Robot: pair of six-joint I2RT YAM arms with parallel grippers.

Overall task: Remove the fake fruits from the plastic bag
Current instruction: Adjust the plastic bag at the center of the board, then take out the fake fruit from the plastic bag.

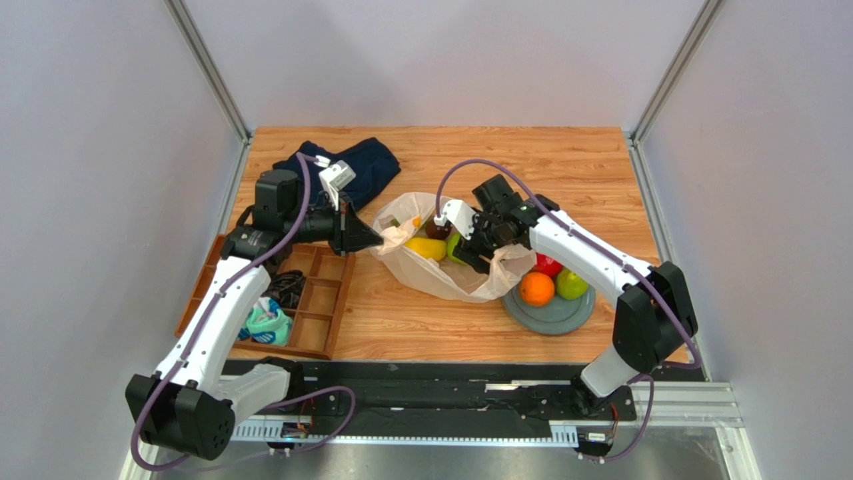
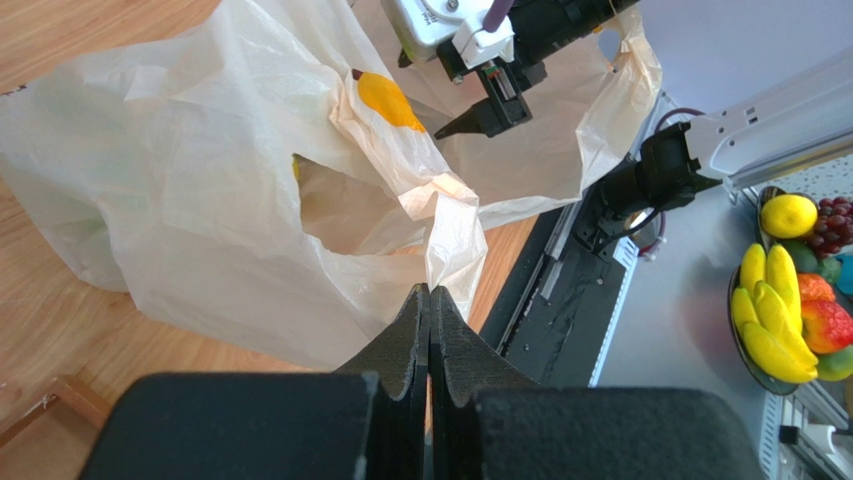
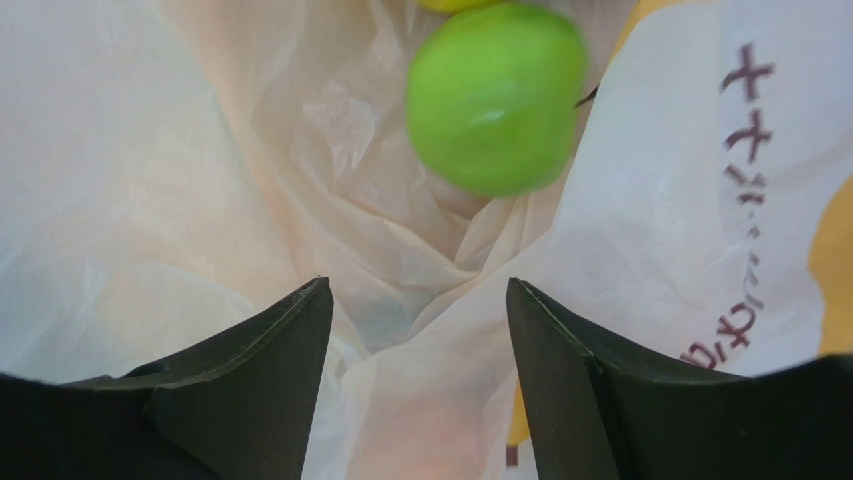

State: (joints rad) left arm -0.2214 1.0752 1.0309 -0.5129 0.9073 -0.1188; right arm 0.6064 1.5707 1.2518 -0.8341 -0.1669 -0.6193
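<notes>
My right gripper will move outward and toward the banana next and then go down around the green apple, because the green apple (image 1: 454,248) (image 3: 498,101) is beyond my open fingers.
The cream plastic bag (image 1: 471,280) lies open mid-table. My left gripper (image 1: 377,238) is shut on its left rim; the left wrist view shows the jaws (image 2: 431,292) pinching a twisted strip of the bag (image 2: 200,200). My right gripper (image 1: 481,256) is open and reaches into the bag's mouth. In the right wrist view its fingers (image 3: 417,290) stand apart over crumpled bag plastic (image 3: 150,200), a green apple (image 3: 496,95) just beyond them, untouched. Inside the bag I see a plump yellow fruit (image 1: 427,248), the green apple (image 1: 456,244) and a dark plum (image 1: 438,229).
A grey plate (image 1: 561,315) right of the bag holds a red apple (image 1: 548,265), an orange (image 1: 537,289) and a green apple (image 1: 573,285). A wooden compartment tray (image 1: 315,300) with teal socks (image 1: 265,322) stands at left. A navy cloth (image 1: 360,165) lies behind.
</notes>
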